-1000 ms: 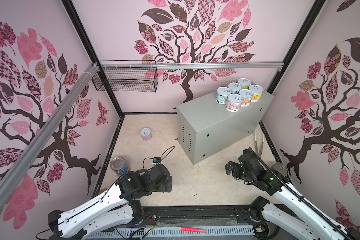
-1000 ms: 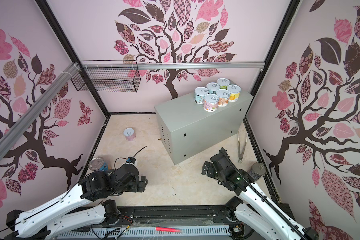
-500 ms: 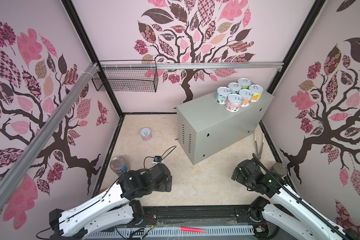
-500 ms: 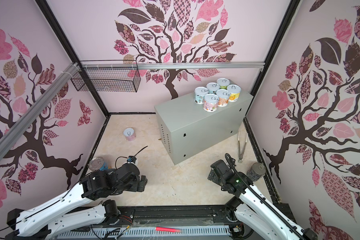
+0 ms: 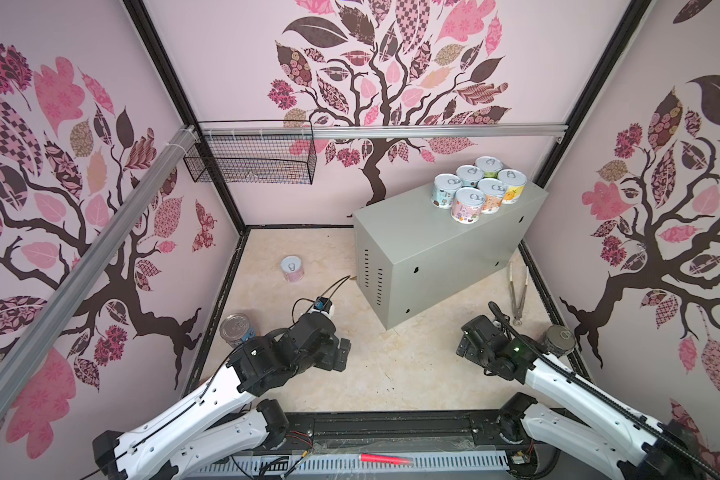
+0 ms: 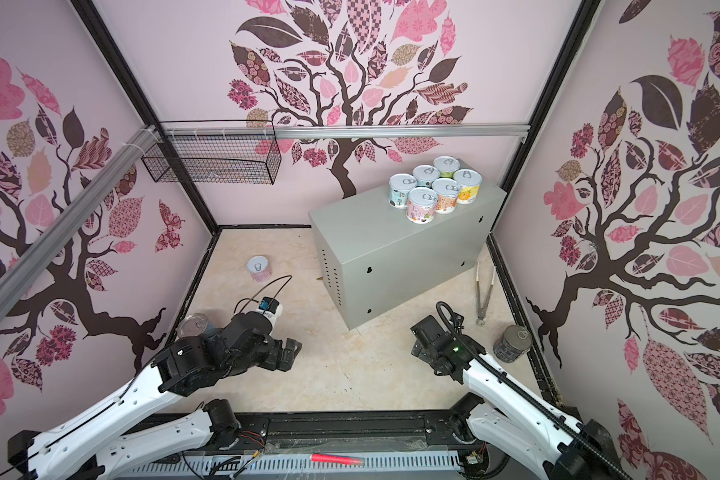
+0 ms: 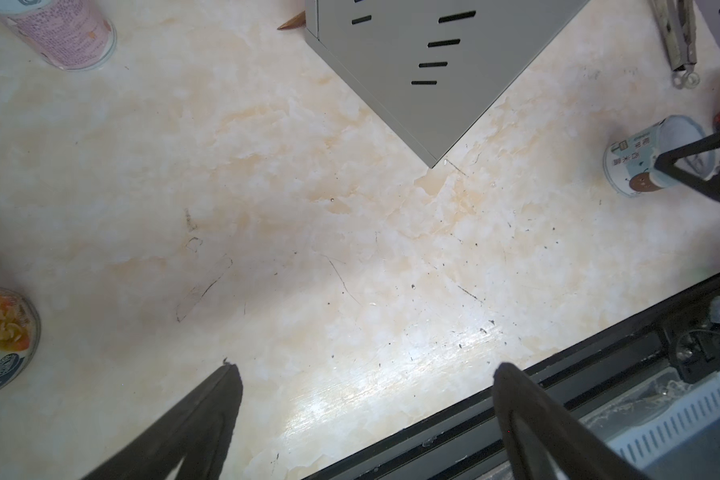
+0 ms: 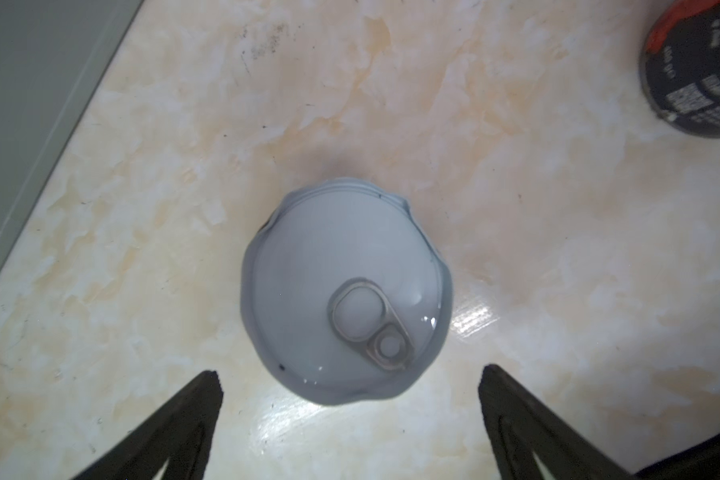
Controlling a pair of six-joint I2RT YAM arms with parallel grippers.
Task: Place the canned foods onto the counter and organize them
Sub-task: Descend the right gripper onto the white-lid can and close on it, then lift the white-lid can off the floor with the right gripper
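I will next lower my right gripper's fingers past the rim of the pale-lidded can (image 8: 346, 292) standing below it and close, as they spread wider than the lid.
The counter (image 5: 445, 249) is a light-grey metal box at the back right, with several pastel cans (image 5: 467, 204) clustered at its far end. On the floor stand a pink can (image 5: 292, 268), a blue-labelled can (image 5: 235, 328) and a dark can (image 5: 560, 338). My right gripper (image 8: 350, 374) hangs open just over a pale-lidded can (image 8: 346, 299); in both top views the wrist hides that can. In the left wrist view it shows as the pale can (image 7: 641, 162). My left gripper (image 7: 364, 370) is open over bare floor, apart from every can.
Metal tongs (image 5: 516, 291) lie on the floor between the counter and the right wall. A black wire basket (image 5: 250, 160) hangs on the back rail. A red pen (image 5: 385, 458) lies on the front rail. Walls close in on three sides.
My right wrist has come down toward the floor near the counter's near corner, with only a small level shift. The left arm has barely moved. Both grippers stay open.
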